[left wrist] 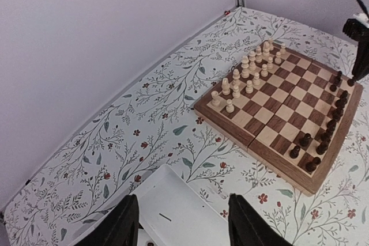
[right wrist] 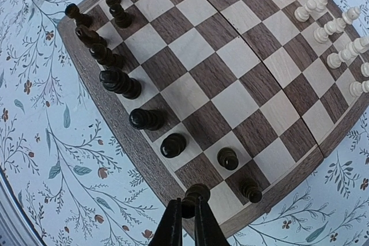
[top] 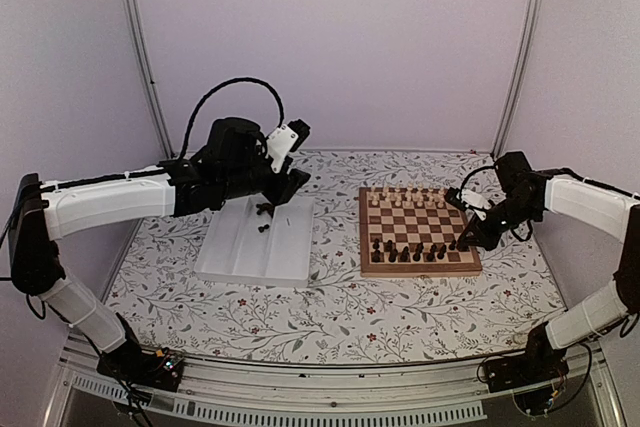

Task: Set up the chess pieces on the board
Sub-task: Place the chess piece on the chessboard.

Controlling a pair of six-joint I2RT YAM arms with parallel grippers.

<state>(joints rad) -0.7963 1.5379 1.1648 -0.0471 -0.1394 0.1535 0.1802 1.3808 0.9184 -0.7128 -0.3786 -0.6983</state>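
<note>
My left gripper comes down to the left in the top view onto the lone dark piece (left wrist: pixel 150 244) next, since it lies below, apart from the tray's cluster of pieces.
The board (top: pixel 420 270) lies right of centre, with dark chess pieces (top: pixel 410 250) along its near rows and pale pieces at the far side. My right gripper (right wrist: pixel 188 214) is shut on one dark piece (right wrist: pixel 196 193), held upright over the corner square at the board's near right. I cannot tell whether this piece touches the square. In the top view the right gripper (top: pixel 462 244) sits at that corner. My left gripper (left wrist: pixel 181 205) hangs open and empty above the white tray (left wrist: pixel 190 226). A few dark pieces (top: pixel 263 229) lie in the tray.
The white tray (top: pixel 255 247) lies left of the board on the flowered tablecloth. Pale wooden pieces (right wrist: pixel 323 21) fill the board's far rows. Pale walls close in the back and both sides.
</note>
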